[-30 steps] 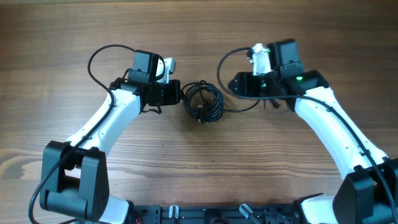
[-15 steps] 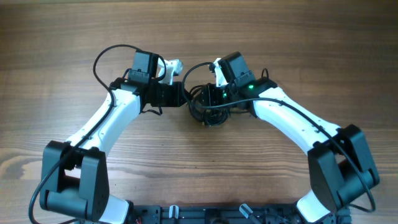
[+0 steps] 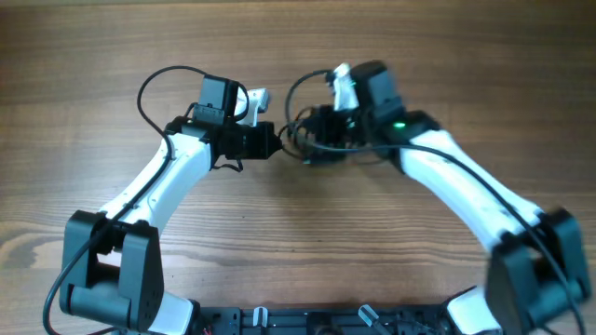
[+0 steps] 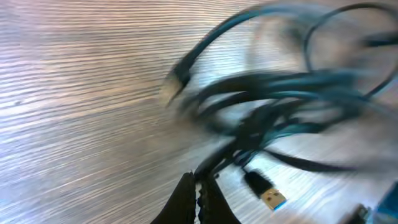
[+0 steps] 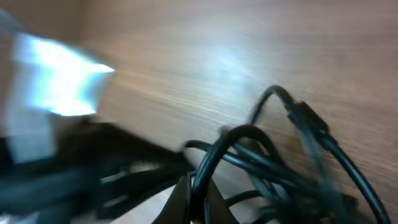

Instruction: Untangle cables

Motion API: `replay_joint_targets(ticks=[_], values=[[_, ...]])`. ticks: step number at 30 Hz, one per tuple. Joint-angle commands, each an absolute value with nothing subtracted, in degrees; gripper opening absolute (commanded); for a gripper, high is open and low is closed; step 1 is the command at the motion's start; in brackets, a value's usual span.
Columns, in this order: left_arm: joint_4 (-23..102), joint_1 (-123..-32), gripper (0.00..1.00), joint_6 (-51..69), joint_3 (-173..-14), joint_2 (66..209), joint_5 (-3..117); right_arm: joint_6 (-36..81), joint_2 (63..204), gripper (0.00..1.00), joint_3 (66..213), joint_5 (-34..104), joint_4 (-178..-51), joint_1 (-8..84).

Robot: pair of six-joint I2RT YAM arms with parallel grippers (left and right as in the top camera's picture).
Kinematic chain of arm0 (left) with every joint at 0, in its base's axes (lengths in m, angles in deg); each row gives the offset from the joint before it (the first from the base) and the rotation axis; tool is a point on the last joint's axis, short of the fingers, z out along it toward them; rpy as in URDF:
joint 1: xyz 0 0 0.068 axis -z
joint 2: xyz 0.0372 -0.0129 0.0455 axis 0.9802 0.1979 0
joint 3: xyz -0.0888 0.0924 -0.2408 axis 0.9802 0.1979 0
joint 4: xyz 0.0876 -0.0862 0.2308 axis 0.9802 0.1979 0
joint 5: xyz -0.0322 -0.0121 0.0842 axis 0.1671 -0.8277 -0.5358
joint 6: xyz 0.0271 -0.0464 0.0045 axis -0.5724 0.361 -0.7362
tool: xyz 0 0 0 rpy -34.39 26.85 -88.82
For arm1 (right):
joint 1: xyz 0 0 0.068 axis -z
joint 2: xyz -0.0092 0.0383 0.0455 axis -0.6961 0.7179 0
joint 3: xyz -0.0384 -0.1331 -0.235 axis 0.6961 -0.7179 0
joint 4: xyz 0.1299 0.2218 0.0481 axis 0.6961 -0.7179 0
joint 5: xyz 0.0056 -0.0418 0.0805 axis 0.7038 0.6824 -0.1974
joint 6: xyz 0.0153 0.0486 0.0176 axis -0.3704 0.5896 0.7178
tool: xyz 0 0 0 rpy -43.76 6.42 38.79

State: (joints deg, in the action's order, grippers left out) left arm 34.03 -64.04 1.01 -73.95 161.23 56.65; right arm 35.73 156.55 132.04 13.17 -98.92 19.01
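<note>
I will next pull my right gripper up and to the right in the overhead view, over bare table, before I let go, because its piece of cable still loops into the bundle.
The cables (image 3: 318, 151) form one small black knotted bundle at the table's middle, between both grippers. My left gripper (image 3: 276, 141) sits at the bundle's left edge, jaws pressed together. In the left wrist view the left gripper (image 4: 198, 179) pinches a strand at its very tips, and a blue-tongued USB plug (image 4: 268, 194) lies just to the right. My right gripper (image 3: 311, 127) reaches in from the upper right. In the right wrist view the right gripper (image 5: 198, 185) is shut on one looping strand (image 5: 214, 155). Motion blurs the rest of the cables (image 4: 280, 99).
Bare wooden tabletop (image 3: 298, 242) surrounds the bundle. The left arm's dark gripper body (image 5: 93, 171) fills the left of the right wrist view, close to my right fingers. Each arm's own thicker black cable (image 3: 154, 84) arches above its wrist.
The right arm swung in from the right to the bundle, and its jaws closed on a strand. The bundle shifted slightly up and right. The left arm stayed put, still shut.
</note>
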Motion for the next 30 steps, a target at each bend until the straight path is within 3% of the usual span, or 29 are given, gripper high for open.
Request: replay_joint_targets(ticks=[1, 6, 9, 10, 11, 12, 14, 17, 23, 28, 29, 30], values=[[35.18, -64.06, 0.04, 8.16, -73.58, 161.62, 44.61, 35.97, 147.26, 0.04, 132.87, -3.26, -98.48, 24.57], [35.62, -64.06, 0.04, 9.77, -73.58, 161.62, 42.27, 37.04, 142.17, 0.04, 132.85, -23.81, -97.74, 36.15], [35.64, -64.06, 0.04, 8.97, -73.58, 161.62, 46.79, 35.09, 142.43, 0.04, 132.72, -25.97, -99.09, 37.55], [35.62, -64.33, 0.11, 5.51, -73.62, 161.53, 51.89, 34.11, 142.52, 0.04, 132.74, -25.88, -100.12, 37.55], [35.91, -65.59, 0.40, -3.67, -73.80, 160.90, 64.52, 34.17, 142.65, 0.04, 132.72, -22.74, -101.98, 37.55], [36.61, -66.95, 0.49, -9.15, -73.80, 160.05, 72.76, 34.20, 142.91, 0.04, 132.72, -21.56, -102.74, 37.55], [38.16, -68.74, 0.55, -16.19, -73.80, 158.71, 80.85, 34.20, 143.39, 0.04, 132.72, -21.56, -104.47, 37.42], [42.00, -69.07, 0.56, -28.10, -73.80, 158.39, 87.73, 34.20, 143.44, 0.04, 132.70, -21.58, -106.35, 34.69], [45.39, -69.11, 0.54, -41.11, -73.77, 158.39, 99.16, 34.68, 143.44, 0.04, 132.67, -21.62, -106.63, 28.63], [44.61, -69.11, 0.50, -41.79, -73.77, 158.39, 104.10, 34.68, 143.44, 0.04, 132.70, -21.62, -108.03, 25.64], [44.63, -69.11, 0.39, -41.76, -73.77, 158.39, 103.86, 34.63, 143.44, 0.04, 132.70, -21.60, -108.05, 25.05], [44.63, -69.13, 0.06, -41.76, -73.77, 158.39, 102.94, 34.63, 143.44, 0.04, 132.70, -21.60, -108.05, 24.78]])
